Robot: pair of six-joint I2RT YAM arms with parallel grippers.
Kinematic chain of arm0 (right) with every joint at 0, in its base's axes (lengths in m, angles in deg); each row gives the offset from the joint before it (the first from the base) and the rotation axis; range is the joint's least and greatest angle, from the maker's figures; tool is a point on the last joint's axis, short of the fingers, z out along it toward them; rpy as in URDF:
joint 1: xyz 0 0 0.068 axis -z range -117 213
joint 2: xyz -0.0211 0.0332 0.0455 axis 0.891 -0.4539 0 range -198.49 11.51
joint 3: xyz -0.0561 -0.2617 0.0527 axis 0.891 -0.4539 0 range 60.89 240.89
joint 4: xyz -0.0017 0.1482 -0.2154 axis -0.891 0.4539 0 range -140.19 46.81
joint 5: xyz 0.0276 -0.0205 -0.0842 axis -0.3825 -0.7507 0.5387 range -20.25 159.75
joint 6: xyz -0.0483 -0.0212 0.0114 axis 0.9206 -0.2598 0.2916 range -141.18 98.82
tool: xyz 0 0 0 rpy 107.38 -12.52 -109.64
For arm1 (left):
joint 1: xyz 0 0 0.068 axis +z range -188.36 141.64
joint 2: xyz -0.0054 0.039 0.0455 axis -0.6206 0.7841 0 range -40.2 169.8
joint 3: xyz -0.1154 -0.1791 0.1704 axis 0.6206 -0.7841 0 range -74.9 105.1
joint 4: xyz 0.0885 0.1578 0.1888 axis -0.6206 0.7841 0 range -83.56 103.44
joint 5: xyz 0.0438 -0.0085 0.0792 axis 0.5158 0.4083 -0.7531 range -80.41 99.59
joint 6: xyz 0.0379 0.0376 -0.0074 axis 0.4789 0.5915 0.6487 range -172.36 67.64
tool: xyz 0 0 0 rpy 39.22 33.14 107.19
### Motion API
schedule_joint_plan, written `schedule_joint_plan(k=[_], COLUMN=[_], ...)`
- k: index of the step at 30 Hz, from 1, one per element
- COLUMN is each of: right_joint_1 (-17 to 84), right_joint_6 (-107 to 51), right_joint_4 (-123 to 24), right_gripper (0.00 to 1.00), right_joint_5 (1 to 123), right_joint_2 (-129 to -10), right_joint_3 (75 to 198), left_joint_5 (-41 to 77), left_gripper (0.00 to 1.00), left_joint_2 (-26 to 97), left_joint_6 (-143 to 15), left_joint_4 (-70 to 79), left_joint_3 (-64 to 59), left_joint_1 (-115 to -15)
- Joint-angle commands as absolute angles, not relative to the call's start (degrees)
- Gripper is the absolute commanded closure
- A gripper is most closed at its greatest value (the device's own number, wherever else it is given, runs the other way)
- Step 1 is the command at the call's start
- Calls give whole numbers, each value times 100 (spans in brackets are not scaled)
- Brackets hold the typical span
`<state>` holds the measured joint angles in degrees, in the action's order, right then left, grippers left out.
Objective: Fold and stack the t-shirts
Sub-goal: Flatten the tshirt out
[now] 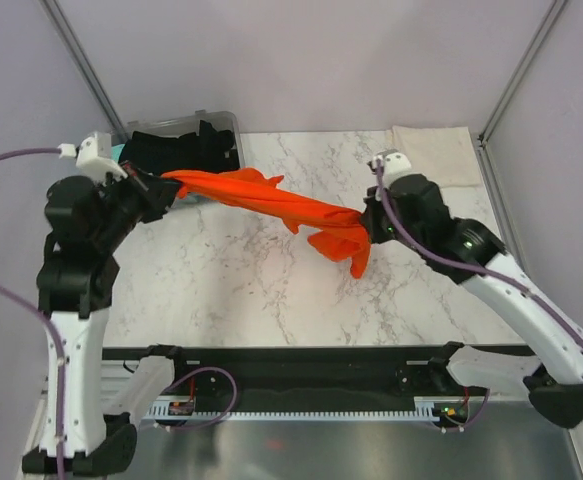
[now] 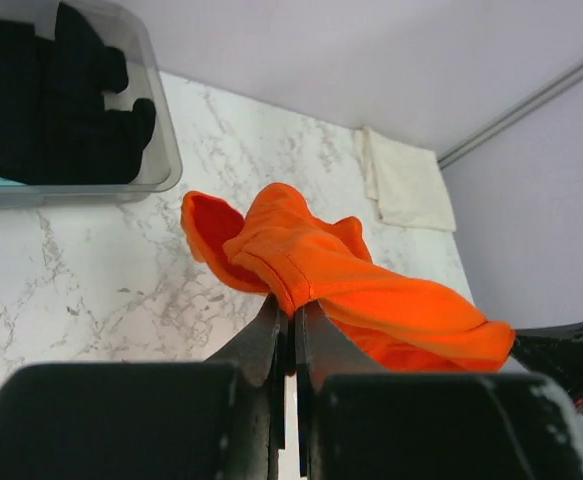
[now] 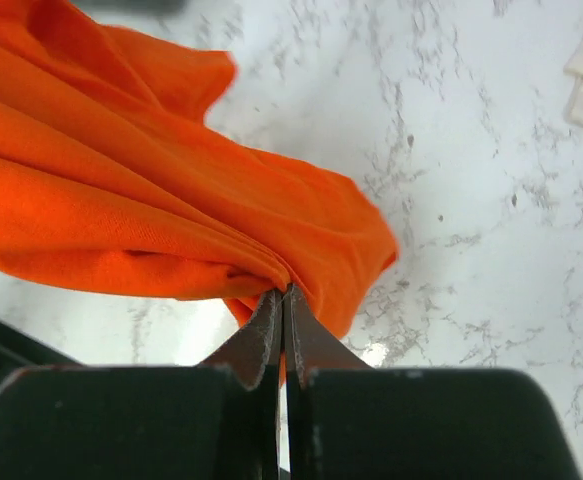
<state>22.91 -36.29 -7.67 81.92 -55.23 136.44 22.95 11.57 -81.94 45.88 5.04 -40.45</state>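
Observation:
I should lift my left gripper next, then swing it down and outward and let go of the hem in the air to spread the bunched t-shirt, since the marble [image 1: 211, 213] [image 2: 165, 220] lies below.
The orange-red t-shirt [image 1: 271, 202] hangs bunched and stretched between both grippers above the marble table. My left gripper [image 1: 163, 185] is shut on its left end [image 2: 301, 265]; the jaws pinch a hem. My right gripper [image 1: 363, 222] is shut on its right end [image 3: 221, 220], with a flap hanging down below it. A cream-white t-shirt [image 1: 433, 152] lies folded flat at the far right of the table, also in the left wrist view [image 2: 403, 180]. Black t-shirts [image 1: 186, 145] and a bit of teal cloth [image 1: 123, 152] lie in the bin.
A clear grey plastic bin [image 1: 221, 122] stands at the far left corner of the marble table [image 1: 251, 280]; it shows in the left wrist view [image 2: 161, 150] too. Grey walls enclose the back and sides.

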Motion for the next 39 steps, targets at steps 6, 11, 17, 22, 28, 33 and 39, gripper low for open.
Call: schedule_joint_plan(k=[6, 11, 17, 22, 28, 33, 39], right_joint_1=[2319, 2310, 2459, 3485, 3637, 3672, 3690], right_joint_6=[-3761, -4006, -3788, -3594, -3593, -3954, -4778], right_joint_4=[430, 448, -280, -924, 52, 122, -123], right_gripper=[100, 100, 100, 79, 27, 2, 2], right_joint_5=[7451, 7616, 8284, 7636, 8003, 6986, 6789], right_joint_2=[-3921, -4305, -5508, -6968, -8009, -7087, -5724], right_joint_3=[13736, 13543, 13060, 13505, 14229, 13037, 11332], left_joint_5=[2232, 2743, 2647, 1779, 1406, 2153, 2277], left_gripper=[98, 98, 98, 61, 33, 37, 37], left_joint_2=[-161, 347, 1881, 3343, 3610, 2486, 1114], left_joint_6=[-8320, -8724, -8269, -7812, -7424, -7722, -9461], left_joint_4=[4836, 4836, 4740, 4817, 5205, 5240, 5223], left_joint_3=[1448, 1309, 219, 584, 669, -1270, -3487], left_joint_1=[-3986, -3986, -3986, -4021, -4047, -4825, -6558])
